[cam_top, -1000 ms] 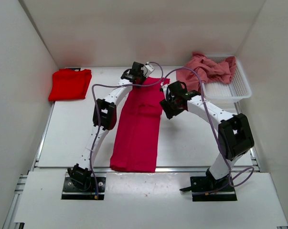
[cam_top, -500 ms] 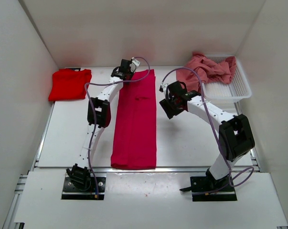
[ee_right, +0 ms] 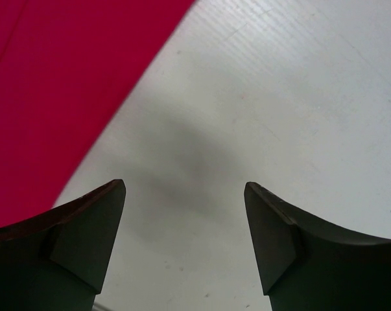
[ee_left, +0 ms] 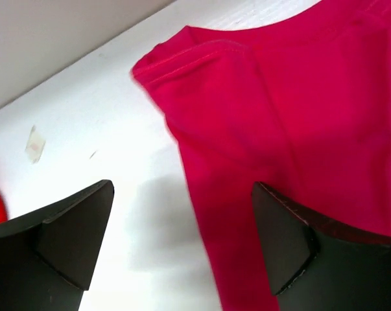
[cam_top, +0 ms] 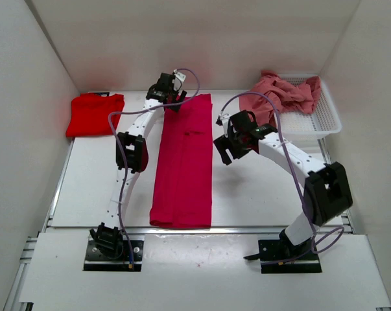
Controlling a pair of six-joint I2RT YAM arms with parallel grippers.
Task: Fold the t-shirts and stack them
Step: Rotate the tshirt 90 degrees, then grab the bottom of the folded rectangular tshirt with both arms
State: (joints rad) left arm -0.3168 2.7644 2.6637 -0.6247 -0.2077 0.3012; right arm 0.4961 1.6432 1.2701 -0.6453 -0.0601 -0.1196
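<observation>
My right gripper is to move back and down next, onto the t-shirt's near corner (cam_top: 208, 224) on the basket's side, because the t-shirt still lies unfolded along its length.
A crimson-magenta t-shirt (cam_top: 182, 162) lies flat in a long narrow strip down the middle of the table. Over its far left corner (ee_left: 182, 58) hovers my left gripper (cam_top: 165, 92), open, with nothing between its fingers (ee_left: 72, 233); the shirt's left edge runs between them. My right gripper (cam_top: 224, 146) is open over bare table just right of the strip, whose edge (ee_right: 52, 97) shows in the right wrist view. A folded bright red t-shirt (cam_top: 94, 115) rests at the back left. A salmon pink t-shirt (cam_top: 279, 96) lies crumpled across the basket's left rim.
The white mesh basket (cam_top: 315, 122) stands at the back right against the wall. White walls close in the table on the left, back and right. A bit of tape (ee_left: 34, 144) is stuck to the table near the back wall.
My left gripper carried the shirt's far corner to the left, laying the strip straight, then opened and let it go. My right gripper opened wider and turned slightly above the table.
</observation>
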